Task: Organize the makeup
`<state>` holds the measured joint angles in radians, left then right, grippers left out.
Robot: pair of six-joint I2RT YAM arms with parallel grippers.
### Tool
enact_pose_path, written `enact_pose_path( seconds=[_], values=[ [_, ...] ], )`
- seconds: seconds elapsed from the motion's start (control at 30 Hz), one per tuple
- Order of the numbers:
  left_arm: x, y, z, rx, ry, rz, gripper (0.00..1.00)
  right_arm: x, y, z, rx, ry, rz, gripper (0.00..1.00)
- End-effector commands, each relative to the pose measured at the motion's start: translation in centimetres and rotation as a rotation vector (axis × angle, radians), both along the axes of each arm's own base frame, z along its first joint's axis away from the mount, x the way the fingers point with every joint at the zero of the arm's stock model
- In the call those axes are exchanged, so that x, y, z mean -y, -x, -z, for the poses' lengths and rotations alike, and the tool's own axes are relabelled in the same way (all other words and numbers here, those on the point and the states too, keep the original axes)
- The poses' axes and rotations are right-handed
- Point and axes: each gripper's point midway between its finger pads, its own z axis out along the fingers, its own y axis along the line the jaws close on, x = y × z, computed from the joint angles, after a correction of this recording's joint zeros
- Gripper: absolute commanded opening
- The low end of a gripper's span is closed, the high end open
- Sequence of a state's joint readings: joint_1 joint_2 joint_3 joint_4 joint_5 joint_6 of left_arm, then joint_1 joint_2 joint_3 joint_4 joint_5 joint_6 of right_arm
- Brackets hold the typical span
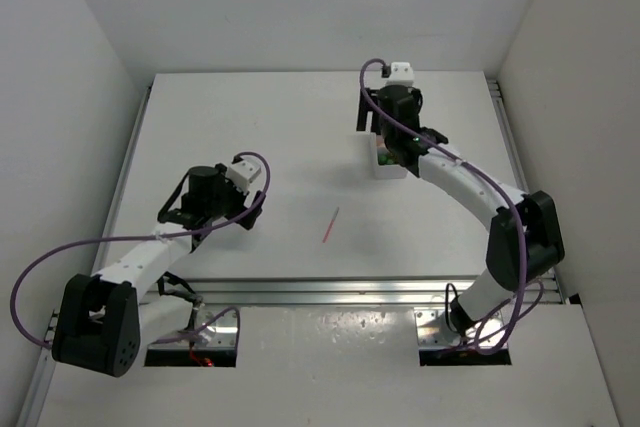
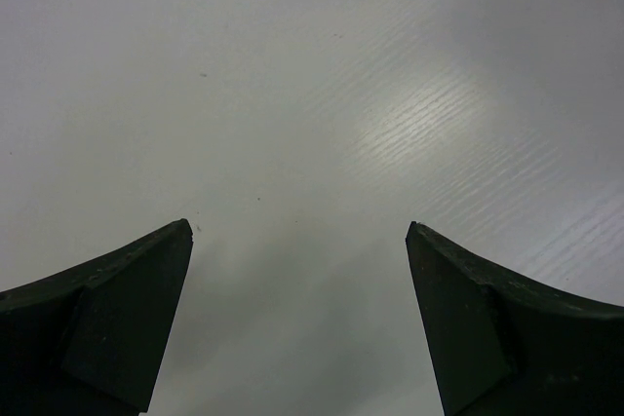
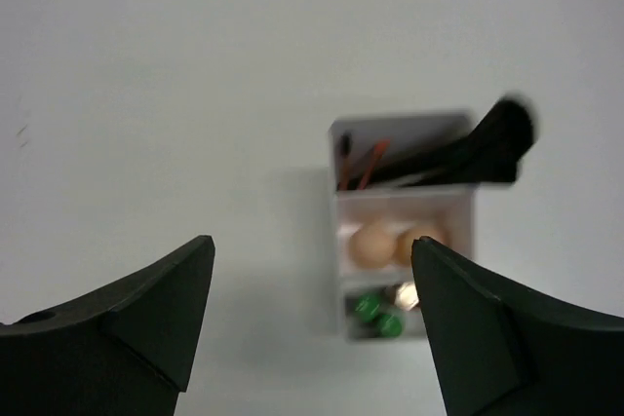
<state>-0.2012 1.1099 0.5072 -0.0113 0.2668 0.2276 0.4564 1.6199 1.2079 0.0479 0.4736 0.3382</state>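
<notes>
The pink makeup brush alone lies loose, so my right gripper will next come back from the box [image 1: 381,169], to the left in the top view, and lower onto the brush's middle.
A white box [image 3: 334,241] with three compartments holds makeup. The far one has thin red pencils [image 3: 363,165] and a black brush [image 3: 487,143]. The middle has two beige sponges [image 3: 370,244]. The near one has green-capped items [image 3: 370,307] and a shiny tube [image 3: 405,291]. The lipstick is not seen. One pink makeup brush lies loose on the table. My right gripper [image 3: 312,250] is open and empty above the box [image 1: 381,169], which it partly hides in the top view [image 1: 392,137]. My left gripper [image 2: 298,226] is open and empty over bare table, at mid left [image 1: 180,209].
The white table [image 1: 290,137] is walled on the left, back and right. A metal rail [image 1: 340,292] runs along the near edge by the arm bases. Purple cables loop from both arms.
</notes>
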Motion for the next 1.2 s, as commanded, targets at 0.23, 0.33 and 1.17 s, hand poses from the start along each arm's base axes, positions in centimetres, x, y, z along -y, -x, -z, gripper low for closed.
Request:
enact_pose_path(
  seconds=[0.23, 0.33, 1.17],
  values=[
    [0.3, 0.7, -0.7, 0.066, 0.068, -0.003, 0.99, -9.9, 13.0, 14.1, -0.742, -0.292, 0.018, 0.73],
    [0.1, 1.0, -0.2, 0.07, 0.064, -0.011, 0.99, -11.4, 13.5, 14.4, -0.791, -0.275, 0.04, 0.71],
    [0.3, 1.3, -0.5, 0.156, 0.018, -0.026, 0.99, -8.2, 20.5, 25.4, -1.06, -0.14, 0.344, 0.06]
  ],
)
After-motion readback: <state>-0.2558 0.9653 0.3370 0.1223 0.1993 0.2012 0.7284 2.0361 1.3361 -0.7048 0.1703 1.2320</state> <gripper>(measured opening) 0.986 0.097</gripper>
